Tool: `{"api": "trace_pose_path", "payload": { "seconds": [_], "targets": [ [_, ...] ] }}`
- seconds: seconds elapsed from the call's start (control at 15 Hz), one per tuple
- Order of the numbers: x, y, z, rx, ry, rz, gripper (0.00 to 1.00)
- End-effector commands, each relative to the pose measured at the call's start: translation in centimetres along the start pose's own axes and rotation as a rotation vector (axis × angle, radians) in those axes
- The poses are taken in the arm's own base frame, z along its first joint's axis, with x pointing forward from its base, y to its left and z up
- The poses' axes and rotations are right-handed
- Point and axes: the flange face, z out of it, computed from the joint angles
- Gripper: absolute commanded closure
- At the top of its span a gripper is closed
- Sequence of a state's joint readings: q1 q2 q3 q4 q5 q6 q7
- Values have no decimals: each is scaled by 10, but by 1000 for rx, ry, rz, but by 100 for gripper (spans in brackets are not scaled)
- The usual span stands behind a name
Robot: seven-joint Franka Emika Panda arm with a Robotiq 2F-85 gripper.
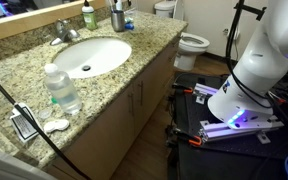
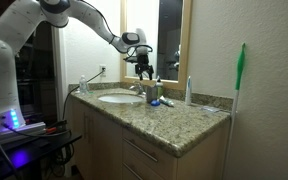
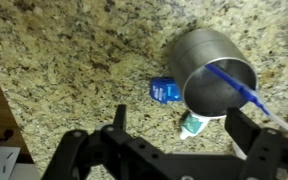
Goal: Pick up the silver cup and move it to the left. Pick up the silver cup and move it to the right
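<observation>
The toothbrush leans away from the cup's side by the small blue item and the cup (image 3: 209,62) is below, so my gripper should next lower its open fingers astride the cup's rim there.
The silver cup (image 3: 209,62) stands on the speckled granite counter with a blue toothbrush (image 3: 239,85) leaning in it. In the wrist view it sits just past my fingertips, toward the right finger. It also shows at the back of the counter in both exterior views (image 1: 117,17) (image 2: 155,90). My gripper (image 3: 184,128) is open and empty. It hovers above the cup with its fingers pointing down (image 2: 142,64). It is out of frame in the exterior view that looks down on the sink.
A toothpaste tube (image 3: 193,123) and a small blue item (image 3: 164,90) lie beside the cup. A green soap bottle (image 1: 88,15) and the faucet (image 1: 64,32) stand behind the sink (image 1: 88,56). A clear water bottle (image 1: 60,88) stands near the counter's front. A wall and mirror are close behind.
</observation>
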State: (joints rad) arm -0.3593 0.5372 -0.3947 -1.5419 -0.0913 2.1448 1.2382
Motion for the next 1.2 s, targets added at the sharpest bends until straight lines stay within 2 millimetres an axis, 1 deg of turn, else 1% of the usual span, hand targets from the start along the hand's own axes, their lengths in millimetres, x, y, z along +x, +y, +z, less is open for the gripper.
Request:
{"api": "trace_pose_path", "payload": {
  "seconds": [0.0, 0.07, 0.2, 0.27, 0.33, 0.4, 0.53, 0.6, 0.73, 0.8, 0.87, 0.93, 1.13],
  "targets": [
    [2, -1, 6, -10, 2, 2, 0],
    [2, -1, 8, -12, 3, 1, 0],
    [0, -3, 5, -6, 5, -2, 0],
    [-12, -9, 11, -22, 5, -11, 0],
    [-18, -15, 28, -80, 19, 2, 0],
    [-23, -19, 39, -87, 25, 12, 0],
    [-37, -26, 59, -109, 24, 28, 0],
    [-29, -14, 42, -85, 5, 9, 0],
    [-40, -22, 62, -105, 15, 18, 0],
    [-42, -25, 65, -106, 19, 18, 0],
    [-43, -26, 63, -109, 17, 24, 25],
    [-44, -26, 64, -119, 20, 39, 28],
    [-49, -26, 66, -138, 11, 34, 48]
  ]
}}
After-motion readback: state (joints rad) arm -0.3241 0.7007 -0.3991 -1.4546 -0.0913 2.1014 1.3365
